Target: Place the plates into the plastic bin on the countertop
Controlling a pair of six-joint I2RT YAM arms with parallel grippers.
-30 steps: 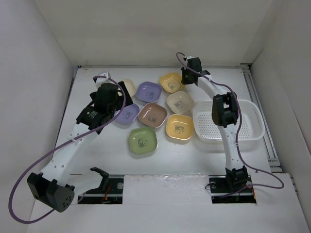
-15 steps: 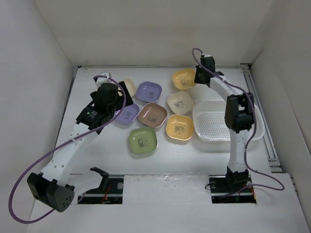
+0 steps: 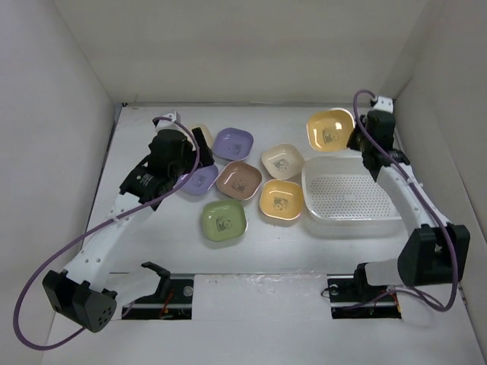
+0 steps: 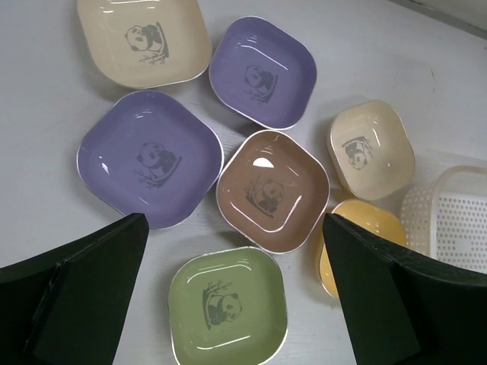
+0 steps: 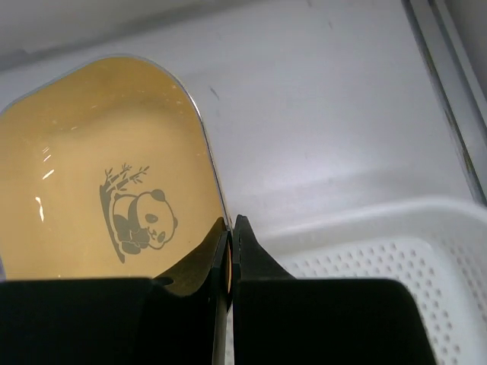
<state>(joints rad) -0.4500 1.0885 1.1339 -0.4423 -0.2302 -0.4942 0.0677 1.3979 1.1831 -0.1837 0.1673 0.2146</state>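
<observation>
My right gripper moves the yellow plate back over the bin's far side next, then down toward the bin's perforated bottom (image 3: 351,198).
My right gripper (image 3: 354,138) is shut on the rim of a yellow plate (image 3: 329,129), held tilted in the air just behind the white plastic bin (image 3: 350,220). In the right wrist view the fingertips (image 5: 230,228) pinch the plate's edge (image 5: 106,175), with the bin's wall (image 5: 365,228) below. My left gripper (image 3: 196,150) is open and empty, hovering over the plates on the countertop (image 3: 152,251). Under it lie a cream plate (image 4: 144,38), two purple plates (image 4: 262,72) (image 4: 148,156), a pink-brown plate (image 4: 272,190), a second cream plate (image 4: 370,148), a yellow plate (image 4: 358,251) and a green plate (image 4: 227,308).
The bin is empty, its perforated bottom (image 3: 346,190) showing. White walls close in the back and both sides. A metal rail (image 3: 403,144) runs along the right edge of the countertop. Purple cables trail from both arms.
My right arm has swung to the right with the yellow plate, from the back middle of the plates to behind the bin. The left arm has barely moved.
</observation>
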